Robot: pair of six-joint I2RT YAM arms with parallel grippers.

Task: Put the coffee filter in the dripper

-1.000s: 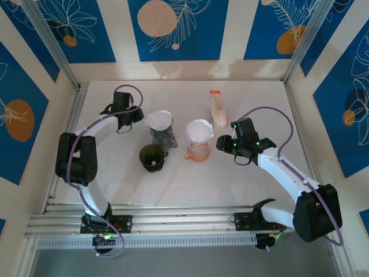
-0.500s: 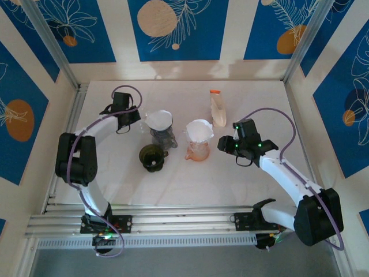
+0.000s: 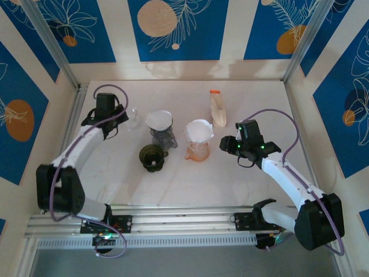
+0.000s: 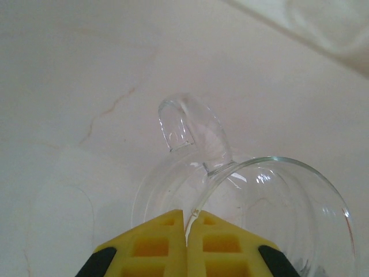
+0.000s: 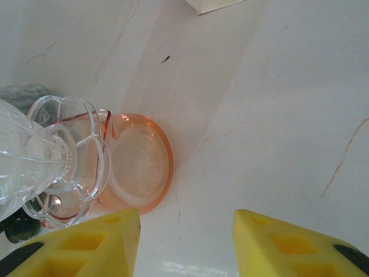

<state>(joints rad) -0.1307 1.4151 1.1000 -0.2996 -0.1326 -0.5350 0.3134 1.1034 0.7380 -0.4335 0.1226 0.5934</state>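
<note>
My left gripper should next move back to the bare tabletop beside the dark green dripper and let go of the clear glass cup's rim, because that open spot is back there.
My left gripper (image 4: 185, 216) is shut on the rim of a clear glass cup (image 4: 271, 202), whose handle (image 4: 187, 130) points away from me. From above, this gripper (image 3: 122, 117) and the clear glass cup sit at the table's left rear. A white coffee filter (image 3: 159, 119) rests in a grey dripper on a grey mug (image 3: 163, 137). Another filter (image 3: 199, 130) sits in a clear dripper on a pink cup (image 3: 198, 151). My right gripper (image 3: 226, 144) stands open just right of the pink cup (image 5: 138, 164), with nothing between its fingers (image 5: 185, 219).
A dark green dripper (image 3: 151, 157) stands in front of the grey mug. A pale packet with an orange top (image 3: 217, 111) stands behind the pink cup. Walls close the table on the left, back and right.
My left gripper closed on the clear glass cup's rim and swung left, away from the grey dripper, taking the clear glass cup along. The right arm drifted slightly right and stayed open.
</note>
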